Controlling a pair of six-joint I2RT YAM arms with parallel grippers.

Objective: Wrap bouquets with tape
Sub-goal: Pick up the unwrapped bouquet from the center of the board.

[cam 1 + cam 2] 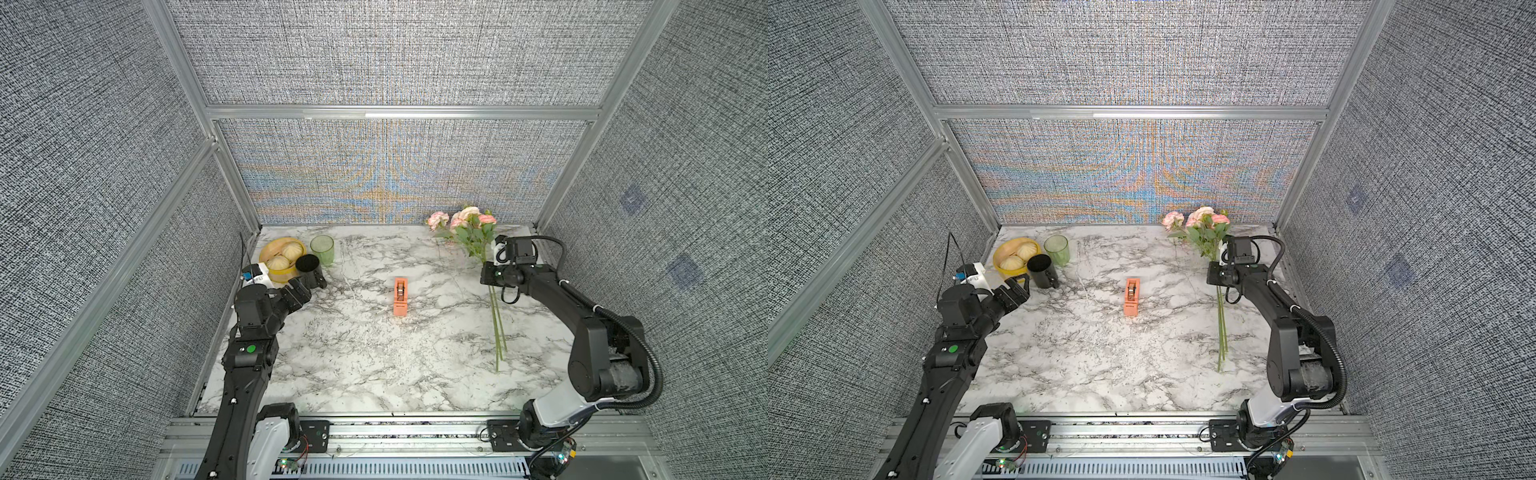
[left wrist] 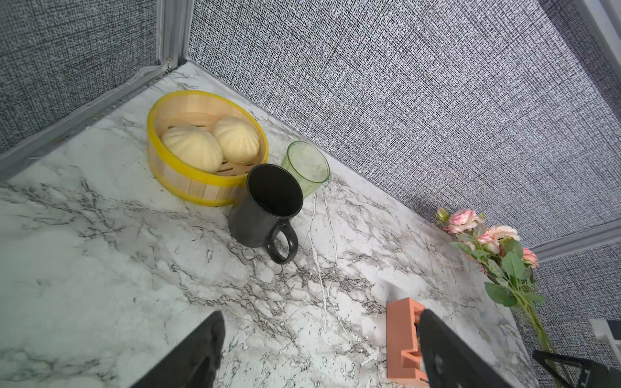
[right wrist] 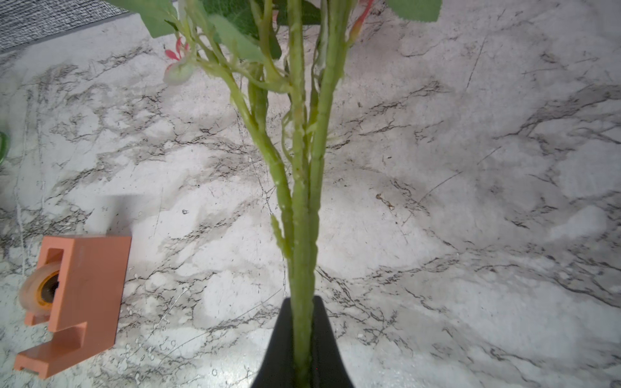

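My right gripper swings back next, turning, then lowers and releases the stems, as bare marble by the dispenser's near end (image 1: 394, 334) lies below and back from it.
The bouquets are one bunch of pink flowers (image 1: 465, 222) with green leaves at the far right of the marble table, seen in both top views (image 1: 1202, 222). Its long green stems (image 1: 498, 328) run toward the front edge. My right gripper (image 1: 487, 270) is shut on the stems just below the leaves, and the right wrist view shows both fingers pressed on the stem bundle (image 3: 302, 322). The orange tape dispenser (image 1: 401, 297) stands at the table's middle, its clear roll showing (image 3: 37, 289). My left gripper (image 1: 305, 289) hovers open and empty at the left, its fingers (image 2: 437, 349) wide apart, well away from the tape (image 2: 401, 342).
In the far left corner are a yellow-rimmed bamboo steamer (image 1: 270, 249) holding two buns, a green cup (image 1: 322, 249) and a black mug (image 1: 309, 270) just beyond my left gripper. Grey fabric walls with aluminium posts enclose the table on three sides.
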